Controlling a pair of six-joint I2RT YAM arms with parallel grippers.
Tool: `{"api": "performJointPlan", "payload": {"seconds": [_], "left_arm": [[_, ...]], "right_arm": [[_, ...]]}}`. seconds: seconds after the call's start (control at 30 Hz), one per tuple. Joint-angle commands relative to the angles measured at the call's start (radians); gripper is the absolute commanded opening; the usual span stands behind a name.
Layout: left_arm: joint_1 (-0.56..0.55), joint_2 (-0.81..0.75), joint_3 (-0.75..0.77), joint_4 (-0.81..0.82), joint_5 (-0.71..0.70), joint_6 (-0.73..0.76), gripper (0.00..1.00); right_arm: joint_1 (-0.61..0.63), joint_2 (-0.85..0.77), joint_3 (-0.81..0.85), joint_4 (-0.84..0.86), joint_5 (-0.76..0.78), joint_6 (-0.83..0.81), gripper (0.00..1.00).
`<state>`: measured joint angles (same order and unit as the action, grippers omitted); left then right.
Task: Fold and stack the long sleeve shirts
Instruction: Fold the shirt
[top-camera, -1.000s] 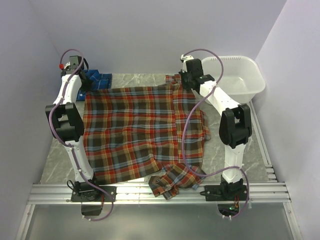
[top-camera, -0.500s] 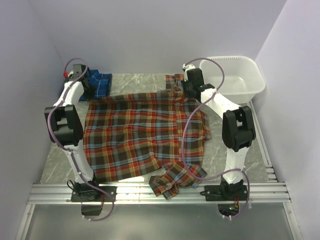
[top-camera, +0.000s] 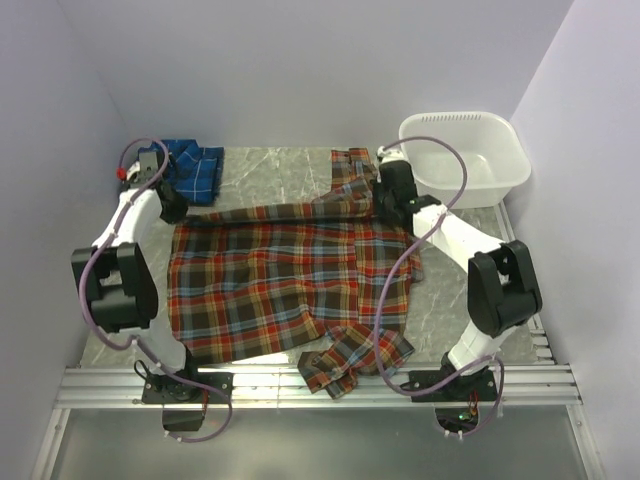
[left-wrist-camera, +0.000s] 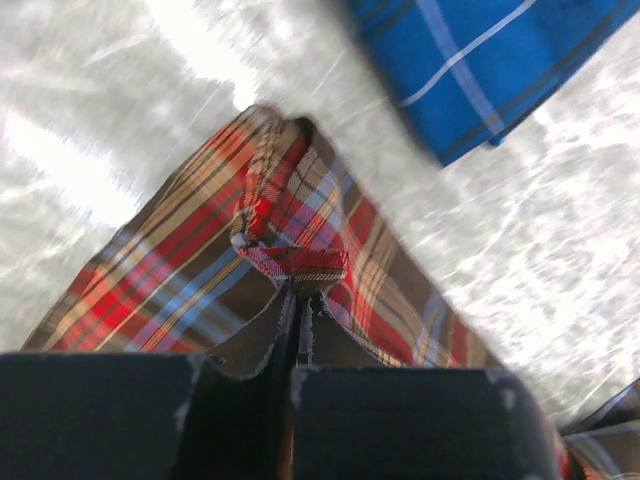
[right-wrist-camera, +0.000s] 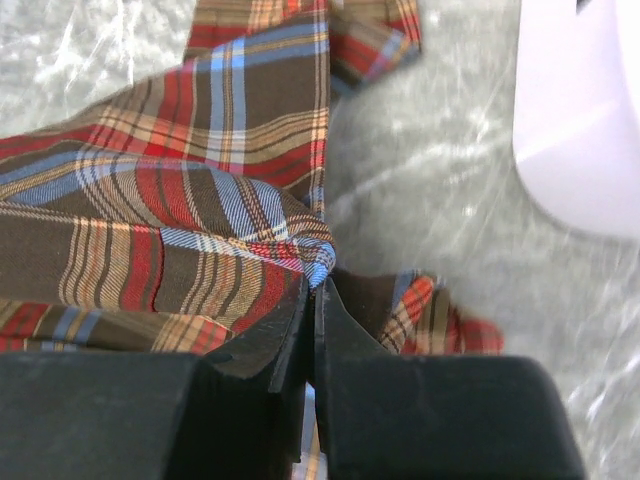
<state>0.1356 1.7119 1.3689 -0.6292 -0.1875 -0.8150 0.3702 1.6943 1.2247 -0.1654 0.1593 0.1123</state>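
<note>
The edge of the red-orange plaid shirt is stretched straight between both grippers, so I will next lower my left gripper's pinched fold onto the far corner beside the blue plaid shirt (top-camera: 197, 168) and release it.
The red-orange plaid long sleeve shirt (top-camera: 270, 285) lies spread over the middle of the table, with one sleeve (top-camera: 350, 362) bunched at the near edge. My left gripper (top-camera: 176, 208) is shut on the far left corner of it, and in the left wrist view a fold of plaid (left-wrist-camera: 290, 255) is pinched at the fingertips (left-wrist-camera: 298, 300). My right gripper (top-camera: 380, 204) is shut on the far right edge, where the cloth (right-wrist-camera: 200, 200) gathers into the tips (right-wrist-camera: 318, 288). The blue plaid shirt (top-camera: 197, 168) lies folded at the far left (left-wrist-camera: 490, 60).
A white plastic tub (top-camera: 500, 165) stands at the far right corner, and its rim (right-wrist-camera: 580, 120) shows close to my right gripper. Purple walls close in on three sides. A metal rail (top-camera: 320, 385) runs along the near edge. Grey marble tabletop (top-camera: 270, 170) shows behind the shirt.
Both grippers have come toward the near side and lower, carrying the red shirt's far edge with them. The blue shirt, earlier partly behind the left arm, now shows more fully.
</note>
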Motion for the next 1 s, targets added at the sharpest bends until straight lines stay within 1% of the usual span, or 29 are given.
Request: {"api": "performJointPlan", "payload": {"seconds": [0.0,0.1,0.13,0.2,0.23,0.3,0.37,0.4,0.43,0.5,0.53,0.57,0.6,0.63,0.67,0.73,0.8,0.83,0.97], "left_arm": [[0.012,-0.083,-0.102,0.039,-0.038,-0.035,0.0],[0.012,-0.139,-0.201,0.066,-0.038,-0.064,0.0],[0.012,-0.162,-0.246,0.071,-0.043,-0.078,0.0],[0.01,-0.176,-0.286,0.091,-0.047,-0.081,0.02],[0.01,-0.179,-0.312,0.092,-0.053,-0.087,0.03],[0.012,-0.178,-0.326,0.092,-0.05,-0.085,0.06],[0.012,-0.178,-0.324,0.085,-0.04,-0.075,0.14],[0.012,-0.185,-0.32,0.079,-0.035,-0.07,0.21],[0.01,-0.207,-0.312,0.077,-0.029,-0.049,0.26],[0.01,-0.238,-0.301,0.074,-0.007,-0.032,0.37],[0.01,-0.271,-0.295,0.08,0.006,-0.014,0.52],[0.012,-0.287,-0.291,0.082,0.023,-0.003,0.59],[0.01,-0.299,-0.283,0.079,0.045,0.008,0.71],[0.007,-0.316,-0.266,0.066,0.051,0.022,0.77],[0.002,-0.319,-0.26,0.065,0.057,0.034,0.8],[-0.016,-0.314,-0.242,0.068,0.098,0.069,0.81],[-0.034,-0.295,-0.231,0.072,0.123,0.088,0.8],[-0.056,-0.267,-0.222,0.074,0.123,0.099,0.79],[-0.083,-0.17,-0.183,0.086,0.132,0.088,0.77]], "right_arm": [[0.018,-0.067,-0.089,0.035,0.118,0.087,0.08],[0.026,-0.108,-0.169,0.041,0.14,0.153,0.09],[0.026,-0.116,-0.189,0.043,0.138,0.186,0.1],[0.024,-0.124,-0.235,0.043,0.111,0.21,0.13],[0.026,-0.119,-0.243,0.04,0.097,0.226,0.24],[0.024,-0.12,-0.263,0.03,0.045,0.233,0.33],[0.024,-0.136,-0.263,0.017,0.017,0.233,0.47],[0.024,-0.162,-0.26,-0.002,-0.001,0.23,0.52],[0.026,-0.176,-0.254,-0.011,-0.012,0.221,0.6],[0.019,-0.214,-0.225,-0.043,-0.027,0.213,0.64],[0.018,-0.223,-0.212,-0.052,-0.032,0.208,0.65],[0.015,-0.228,-0.183,-0.063,-0.032,0.21,0.65],[0.003,-0.229,-0.169,-0.074,-0.043,0.214,0.66],[-0.005,-0.223,-0.154,-0.08,-0.056,0.234,0.67],[-0.013,-0.214,-0.125,-0.083,-0.079,0.245,0.66],[-0.03,-0.18,-0.107,-0.066,-0.121,0.274,0.65],[-0.04,-0.135,-0.087,-0.048,-0.148,0.296,0.65],[-0.051,-0.121,-0.08,-0.039,-0.182,0.32,0.64],[-0.076,-0.052,-0.067,0.0,-0.225,0.377,0.6]]}}
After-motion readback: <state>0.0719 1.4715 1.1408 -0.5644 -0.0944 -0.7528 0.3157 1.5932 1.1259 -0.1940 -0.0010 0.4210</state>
